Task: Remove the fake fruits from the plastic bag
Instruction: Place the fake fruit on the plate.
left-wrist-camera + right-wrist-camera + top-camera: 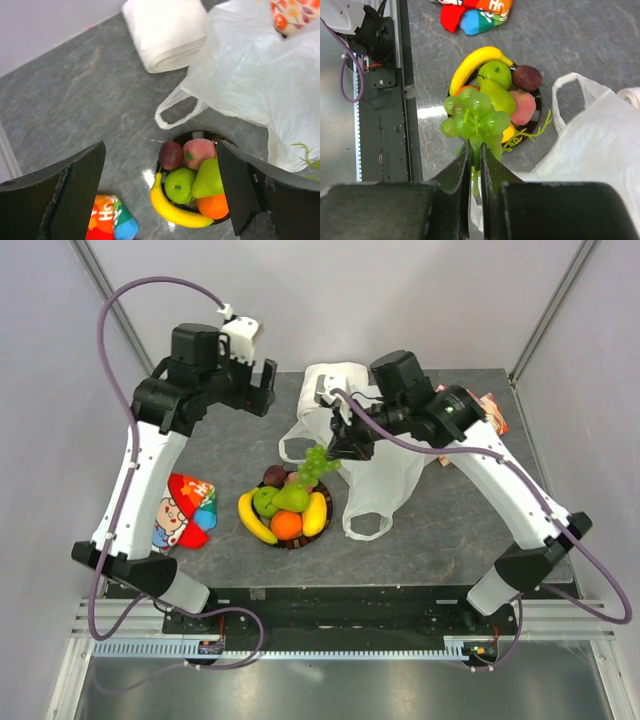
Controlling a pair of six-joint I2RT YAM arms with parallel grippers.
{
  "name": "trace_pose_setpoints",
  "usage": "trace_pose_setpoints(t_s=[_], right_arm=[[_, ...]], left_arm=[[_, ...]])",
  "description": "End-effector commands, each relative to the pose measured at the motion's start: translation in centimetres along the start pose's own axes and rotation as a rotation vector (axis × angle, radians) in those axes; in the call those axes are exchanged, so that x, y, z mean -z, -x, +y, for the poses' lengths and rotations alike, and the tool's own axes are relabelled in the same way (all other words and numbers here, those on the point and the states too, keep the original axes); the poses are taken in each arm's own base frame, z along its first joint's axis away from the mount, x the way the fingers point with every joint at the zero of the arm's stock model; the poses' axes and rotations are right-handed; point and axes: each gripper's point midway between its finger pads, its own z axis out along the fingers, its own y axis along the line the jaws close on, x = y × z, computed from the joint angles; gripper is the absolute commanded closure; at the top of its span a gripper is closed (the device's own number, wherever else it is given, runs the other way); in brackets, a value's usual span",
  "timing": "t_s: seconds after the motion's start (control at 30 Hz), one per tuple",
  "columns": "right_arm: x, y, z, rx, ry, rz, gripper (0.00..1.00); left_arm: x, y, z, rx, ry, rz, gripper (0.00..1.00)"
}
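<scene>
My right gripper shifts over the fruits on the plate next, lowers and releases the grapes' stem, since they lie below, left in the top view.
My right gripper (343,448) (475,152) is shut on the green grapes (319,464) (474,118) and holds them in the air above the plate (325,530) and just left of the white plastic bag (385,460) (600,155) (250,80). The plate holds a banana, a short yellow fruit, a green apple (180,185), a green pear (209,177), an orange (287,525), a dark red fruit (171,155) and a pink one (198,152). My left gripper (258,388) (160,200) is open and empty, high above the table at the back left.
A folded white cloth roll (167,30) lies behind the bag. Orange fruit-patterned fabric (295,15) sits at the back right. A colourful red and blue packet (183,510) lies left of the plate. The black base rail (380,100) runs along the near edge.
</scene>
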Motion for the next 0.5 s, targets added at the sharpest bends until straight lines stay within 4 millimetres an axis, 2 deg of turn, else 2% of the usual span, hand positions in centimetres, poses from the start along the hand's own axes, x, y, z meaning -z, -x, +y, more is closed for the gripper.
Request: trace_pose_setpoints(t_s=[0.0,0.03,0.07,0.13,0.17,0.23,0.27,0.47], right_arm=[[-3.8,2.8,-1.3,0.006,0.013,-0.067,0.96],[-4.0,3.9,-1.5,0.014,0.015,-0.099,0.96],[-5.6,3.8,-1.3,0.006,0.038,-0.09,0.96],[-6.6,4.8,-1.1,0.026,0.045,-0.105,0.96],[-8.2,4.5,-0.6,0.031,0.066,-0.084,0.96],[-9.2,4.9,-0.4,0.07,0.063,-0.082,0.96],[-10.6,4.4,-0.3,0.075,0.059,-0.055,0.96],[-14.0,3.0,-1.8,0.118,-0.066,0.028,1.0]], left_arm=[[0.6,-2.7,1.4,-0.007,-0.004,0.054,0.02],[1.3,-2.7,1.4,-0.006,-0.012,0.043,0.02],[1.6,-3.0,1.6,0.01,-0.014,0.042,0.03],[2.3,-3.7,1.9,0.032,-0.017,0.046,0.03],[2.6,-4.0,2.3,0.055,-0.016,0.045,0.03],[2.9,-4.6,2.5,0.075,-0.02,0.05,0.03],[3.4,-4.6,2.7,0.08,-0.014,0.042,0.03],[4.3,-5.4,3.9,0.124,0.007,0.038,0.03]])
